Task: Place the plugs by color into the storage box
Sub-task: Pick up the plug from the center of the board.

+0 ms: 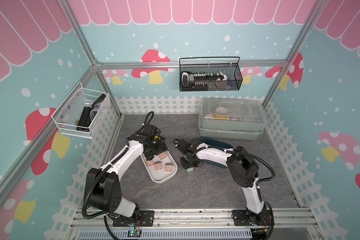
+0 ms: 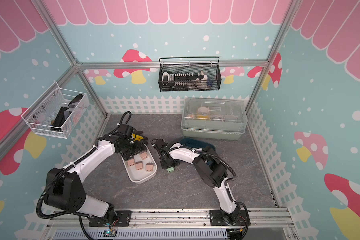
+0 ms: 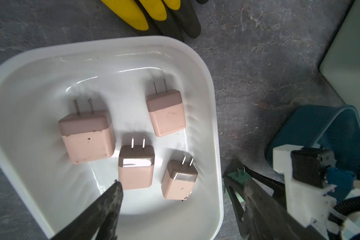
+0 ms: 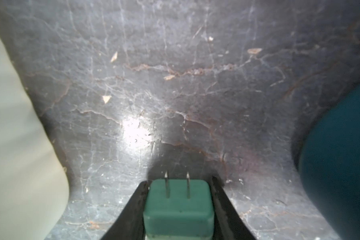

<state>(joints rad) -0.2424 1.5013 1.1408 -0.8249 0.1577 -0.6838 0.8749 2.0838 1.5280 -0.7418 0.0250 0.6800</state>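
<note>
My right gripper needs to rise above the dark teal tray's side next, move outward over its end facing the white tray (image 1: pixel 204 141) (image 4: pixel 342 160), go down and let go, because the dark teal tray stands outward.
Several peach-pink plugs (image 3: pixel 166 112) lie prongs-up in the white tray, as both top views and the left wrist view show. My left gripper (image 3: pixel 181 184) hangs open just above them (image 1: pixel 154 154), holding nothing. Right of the white tray, a mint-green plug (image 4: pixel 178 205) sits on the grey table (image 1: pixel 189 170). My right gripper (image 4: pixel 178 182) is shut on its two sides, prongs pointing up. The dark teal tray (image 1: pixel 208 141) lies behind my right arm, which mostly hides it.
A clear-lidded grey-green bin (image 1: pixel 231 121) stands at the back right. A yellow-and-black item (image 3: pixel 143 16) lies just beyond the white tray. A black mesh basket (image 1: pixel 210 76) and a white mesh basket (image 1: pixel 81 113) hang on the walls.
</note>
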